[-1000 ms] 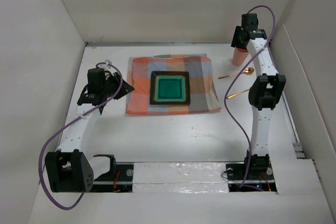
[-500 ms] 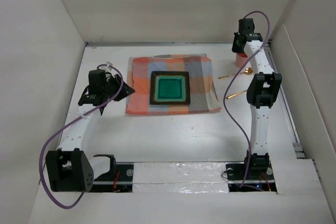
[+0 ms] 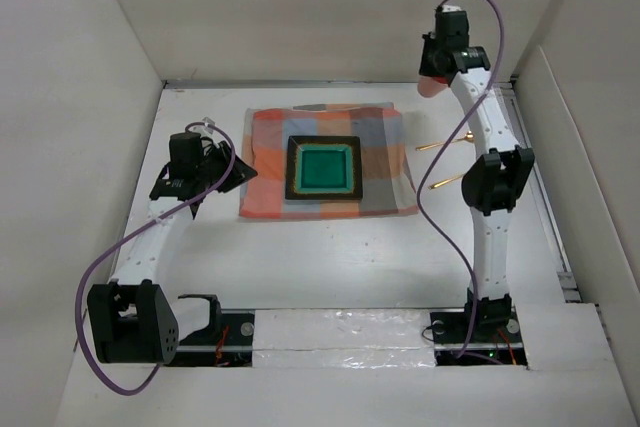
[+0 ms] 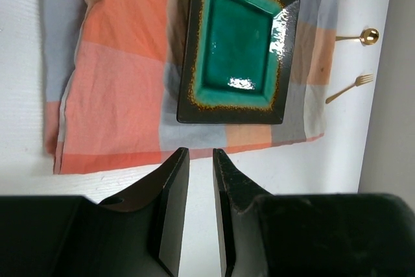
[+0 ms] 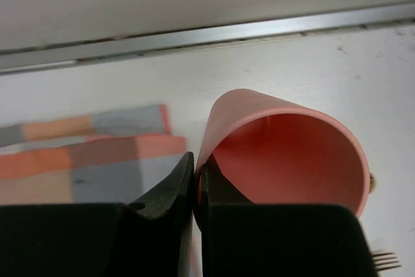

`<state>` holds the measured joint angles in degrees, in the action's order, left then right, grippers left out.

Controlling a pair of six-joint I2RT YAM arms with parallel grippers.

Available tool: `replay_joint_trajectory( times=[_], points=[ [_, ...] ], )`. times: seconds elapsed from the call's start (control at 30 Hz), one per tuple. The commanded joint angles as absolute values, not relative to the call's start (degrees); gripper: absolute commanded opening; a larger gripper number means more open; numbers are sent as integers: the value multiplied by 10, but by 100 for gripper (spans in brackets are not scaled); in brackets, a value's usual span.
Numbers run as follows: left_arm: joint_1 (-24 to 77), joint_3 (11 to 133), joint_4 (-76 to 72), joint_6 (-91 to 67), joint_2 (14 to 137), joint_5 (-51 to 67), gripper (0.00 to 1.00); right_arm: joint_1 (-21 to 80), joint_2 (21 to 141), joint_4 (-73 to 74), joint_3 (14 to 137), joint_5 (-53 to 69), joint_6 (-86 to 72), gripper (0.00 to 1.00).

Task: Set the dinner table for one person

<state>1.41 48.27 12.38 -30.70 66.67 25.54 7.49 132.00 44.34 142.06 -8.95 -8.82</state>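
Observation:
I will next bring the pink cup with my right gripper toward the plate and down onto the cloth's bare far corner on the spoon's side, since it is bare.
My right gripper [image 3: 436,71] is shut on the rim of a pink cup [image 3: 430,87] and holds it up in the air above the far right of the white dinner table [image 3: 330,247]. In the right wrist view the jaws [image 5: 196,163] pinch the cup's wall [image 5: 292,147]. A square green plate with a dark rim [image 3: 323,168] lies on an orange-and-grey checked cloth [image 3: 270,162]. A gold spoon [image 3: 440,144] and a gold fork [image 3: 450,181] lie to the right of the cloth. My left gripper [image 3: 240,172] hovers by the cloth's left edge, nearly shut and empty [image 4: 201,154].
Upright white panels wall the table on the left, far and right sides. A metal rail [image 5: 207,34] runs along the far edge. The left wrist view shows the plate [image 4: 237,43], cloth [image 4: 117,63], spoon [image 4: 363,36] and fork [image 4: 350,87].
My right gripper has lifted the pink cup off the table near the spoon and carried it up and a little left. The left arm has not moved.

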Motion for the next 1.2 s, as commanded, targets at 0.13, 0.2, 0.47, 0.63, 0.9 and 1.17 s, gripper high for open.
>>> replay_joint_trajectory(
  times=[0.13,0.2,0.47,0.63,0.9,1.17],
  points=[
    [14,477,98,-308,671,276,19,171,1303,433,1430,-65,-71,0],
    [14,475,96,-308,671,279,19,179,1314,425,1432,-68,-73,0],
    [14,468,96,-307,668,279,19,185,1378,440,1499,-76,-84,0],
    [14,462,98,-307,663,276,19,190,1370,443,1449,-84,-83,0],
    [14,462,93,-308,665,277,19,190,1373,460,1434,-89,-82,0],
    [14,459,92,-308,665,275,19,195,1395,482,1441,-84,-80,0]
  ],
)
